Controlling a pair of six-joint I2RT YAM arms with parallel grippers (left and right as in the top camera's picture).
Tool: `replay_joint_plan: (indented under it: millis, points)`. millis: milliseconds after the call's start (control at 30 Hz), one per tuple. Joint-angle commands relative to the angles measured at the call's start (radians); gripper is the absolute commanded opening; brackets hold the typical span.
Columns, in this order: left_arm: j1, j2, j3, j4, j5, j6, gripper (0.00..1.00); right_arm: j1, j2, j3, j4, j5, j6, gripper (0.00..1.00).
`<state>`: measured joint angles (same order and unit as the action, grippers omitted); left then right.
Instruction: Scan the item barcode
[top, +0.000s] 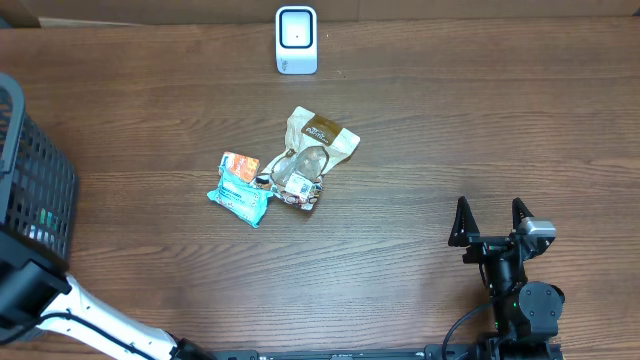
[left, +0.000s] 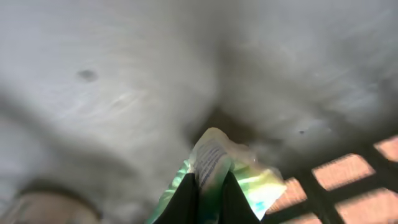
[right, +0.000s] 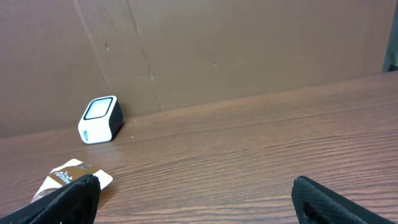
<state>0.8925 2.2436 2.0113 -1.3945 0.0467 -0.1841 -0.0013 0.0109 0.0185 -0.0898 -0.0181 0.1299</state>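
Other packets lie at the brown pouch. I will lift my left gripper out of the basket (top: 45, 180) and move it to the right in the overhead view to release over the pouch.
In the left wrist view my left gripper (left: 209, 177) is shut on a crinkled green and white packet (left: 214, 152) with printed text, pinched between the two dark fingers (left: 185, 200). The view is blurred, with the basket's mesh (left: 314, 198) at the lower right. From overhead, the left arm reaches into the black basket (top: 45, 180) at the left edge, and its gripper is hidden there. The white barcode scanner (top: 296, 40) (right: 99, 120) stands at the table's far edge. My right gripper (top: 491, 222) (right: 196, 199) rests open near the front right, with nothing between its fingers.
A brown pouch (top: 320, 138) (right: 71, 174), a teal packet (top: 240, 188) and a small orange packet (top: 298, 190) lie together mid-table. A brown cardboard wall (right: 249, 50) stands behind the scanner.
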Motion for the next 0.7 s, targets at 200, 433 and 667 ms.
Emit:
replay_joint_plan:
  millis: [200, 433, 667]
  points:
    - [0.006, -0.273, 0.193, -0.024, -0.061, -0.212, 0.04, -0.007, -0.006, -0.010, 0.005, 0.010, -0.004, 1.00]
    - [-0.010, -0.508, 0.197, 0.043, 0.057, -0.299, 0.04, -0.007, -0.006, -0.010, 0.005, 0.010, -0.004, 1.00]
    - [-0.164, -0.682, 0.197, 0.028, 0.283, -0.246, 0.04, -0.007, -0.006, -0.010, 0.005, 0.010, -0.004, 1.00]
